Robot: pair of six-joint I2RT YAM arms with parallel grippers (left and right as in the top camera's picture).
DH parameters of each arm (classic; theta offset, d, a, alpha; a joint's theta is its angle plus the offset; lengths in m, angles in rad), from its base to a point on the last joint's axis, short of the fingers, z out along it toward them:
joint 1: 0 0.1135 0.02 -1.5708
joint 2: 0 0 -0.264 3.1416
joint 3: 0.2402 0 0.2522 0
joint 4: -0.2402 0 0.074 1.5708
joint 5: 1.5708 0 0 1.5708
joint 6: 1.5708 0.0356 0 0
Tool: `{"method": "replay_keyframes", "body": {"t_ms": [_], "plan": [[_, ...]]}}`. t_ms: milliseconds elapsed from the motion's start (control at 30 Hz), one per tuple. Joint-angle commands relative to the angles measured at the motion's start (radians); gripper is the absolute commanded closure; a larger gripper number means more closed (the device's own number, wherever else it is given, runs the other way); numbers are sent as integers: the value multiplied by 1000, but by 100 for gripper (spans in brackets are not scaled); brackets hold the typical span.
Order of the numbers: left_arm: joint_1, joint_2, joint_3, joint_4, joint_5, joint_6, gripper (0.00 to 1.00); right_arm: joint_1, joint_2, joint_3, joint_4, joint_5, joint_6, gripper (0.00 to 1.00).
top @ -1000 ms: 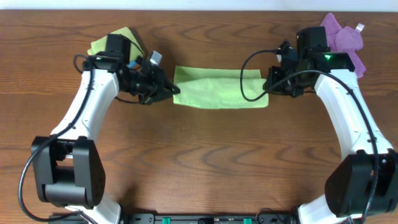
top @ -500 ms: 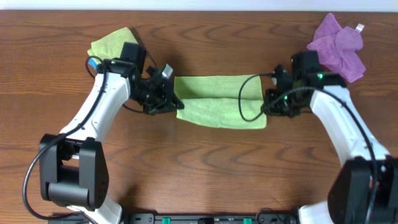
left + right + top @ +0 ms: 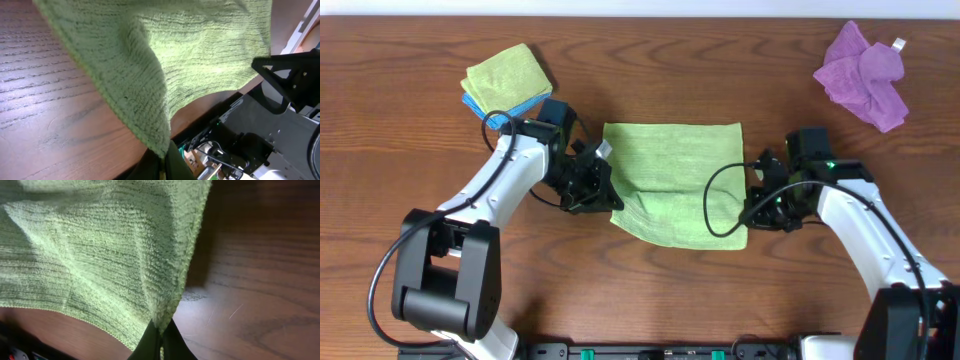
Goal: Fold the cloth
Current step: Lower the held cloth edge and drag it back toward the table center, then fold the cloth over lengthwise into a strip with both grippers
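Observation:
Next, the left gripper carries the pinched near corner outward to the cloth's matching far corner (image 3: 611,129), which lies flat out there, lowers it, and releases.
A light green cloth (image 3: 675,180) lies spread in the table's middle, its near edge lifted. My left gripper (image 3: 607,196) is shut on the cloth's near left corner; the left wrist view shows the cloth (image 3: 200,55) hanging from the pinched fingers (image 3: 164,159). My right gripper (image 3: 748,214) is shut on the near right corner; the right wrist view shows the cloth (image 3: 100,245) pinched at the fingertips (image 3: 161,330). The far edge rests flat on the table.
A folded green cloth on a blue one (image 3: 506,78) lies at the back left. A crumpled purple cloth (image 3: 865,72) lies at the back right. Bare wooden table (image 3: 650,290) lies in front of the cloth.
Both grippers have moved toward the table's front, pulling the cloth's held edge with them. The cloth has opened from a narrow strip into a wider sheet.

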Motion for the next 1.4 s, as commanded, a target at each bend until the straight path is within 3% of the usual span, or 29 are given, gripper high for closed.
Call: {"method": "replay_keyframes", "body": {"t_ms": [0, 167, 433, 767, 1367], "plan": [[-3, -11, -8, -5, -19, 17, 94, 1, -27, -9, 19, -3, 11, 98], [8, -25, -8, 43, -37, -62, 94, 1, -28, -8, 94, 2, 44, 99], [26, -60, -8, 257, -92, -250, 94, 1, -28, -9, 265, 31, 97, 99], [24, -49, -8, 443, -282, -384, 94, 1, 18, -9, 483, 124, 145, 99], [24, 71, -8, 669, -325, -451, 94, 1, 164, -7, 749, 169, 187, 99]]}}
